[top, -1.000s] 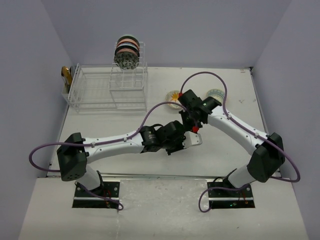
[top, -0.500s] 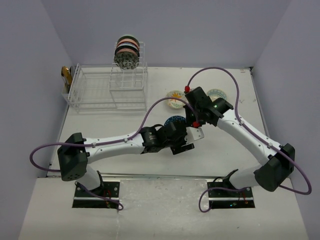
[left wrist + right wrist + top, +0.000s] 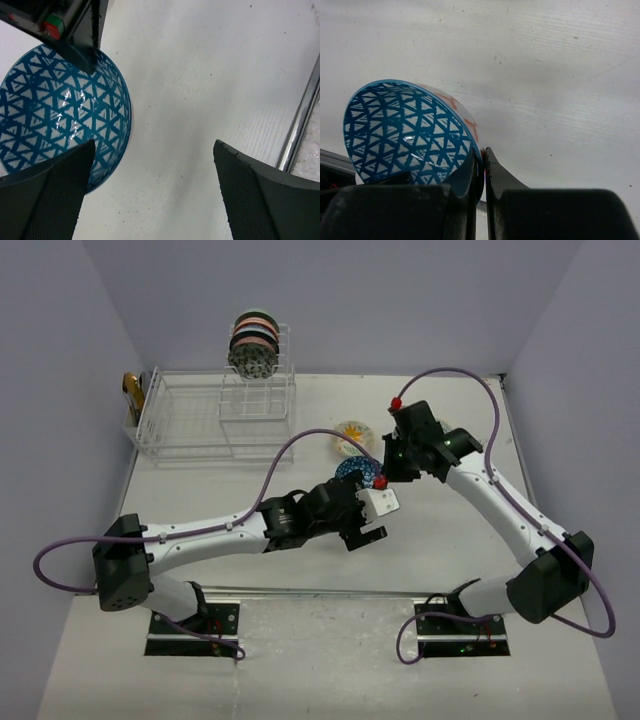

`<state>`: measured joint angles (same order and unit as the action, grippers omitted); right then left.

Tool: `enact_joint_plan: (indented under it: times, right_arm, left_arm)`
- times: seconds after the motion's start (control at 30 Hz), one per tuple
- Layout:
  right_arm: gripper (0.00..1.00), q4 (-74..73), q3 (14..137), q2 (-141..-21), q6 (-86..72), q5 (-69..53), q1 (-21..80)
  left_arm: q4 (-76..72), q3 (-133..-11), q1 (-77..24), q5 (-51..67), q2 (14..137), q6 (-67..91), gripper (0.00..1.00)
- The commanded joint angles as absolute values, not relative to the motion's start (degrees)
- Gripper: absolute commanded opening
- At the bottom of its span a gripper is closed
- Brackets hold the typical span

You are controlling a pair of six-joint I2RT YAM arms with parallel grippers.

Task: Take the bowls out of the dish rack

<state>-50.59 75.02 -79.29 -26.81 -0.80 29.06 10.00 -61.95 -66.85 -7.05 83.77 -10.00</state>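
Note:
My right gripper holds the blue bowl (image 3: 352, 470) and my left gripper is open. Next, my right gripper should carry the blue bowl outward, to the right in the top view, and down onto the bowl behind its arm.
A blue triangle-patterned bowl (image 3: 352, 470) (image 3: 60, 115) (image 3: 405, 135) hangs tilted above the table's middle. My right gripper (image 3: 377, 478) (image 3: 483, 165) is shut on its rim. Just beside it, my left gripper (image 3: 372, 520) (image 3: 155, 200) stands wide open with only bare table between its fingers (image 3: 260, 200), the bowl off to its left. The white wire dish rack (image 3: 215, 420) sits at the far left. Its tall slotted tower holds several bowls (image 3: 255, 345) on edge. A yellow-patterned bowl (image 3: 352, 432) rests on the table.
A small golden-brown object (image 3: 131, 390) hangs at the rack's left end. The table's metal front edge (image 3: 300, 115) runs close to my left gripper. Purple cables loop over both arms. Grey walls close in the table on three sides.
My left gripper has opened and let go of the blue bowl, which my right gripper now holds alone. The right arm has swung toward the far side, covering a bowl at the right.

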Motion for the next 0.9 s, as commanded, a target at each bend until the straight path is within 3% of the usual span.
enact_joint_plan:
  times: [0.0, 0.23, 0.5, 0.87]
  right_arm:
    - [0.00, -42.89, 75.59, -77.78, -28.92, -2.19, 24.88]
    - [0.00, -36.66, 74.53, -80.15, -30.05, -1.84, 12.59]
    - [0.00, -28.13, 74.79, -88.04, -36.47, -0.71, -2.09]
    - [0.00, -28.92, 86.83, -104.67, -36.65, 3.60, -6.59]
  left_arm:
    - [9.93, -60.29, -66.71, -4.75, 81.04, -6.60, 1.00]
    - [8.35, -56.78, -66.80, -6.84, 69.01, -1.24, 1.00]
    - [19.13, -58.97, -66.71, -31.10, 56.70, 14.48, 1.00]
    - [29.26, -57.57, -66.80, -33.66, 42.89, 18.02, 1.00]
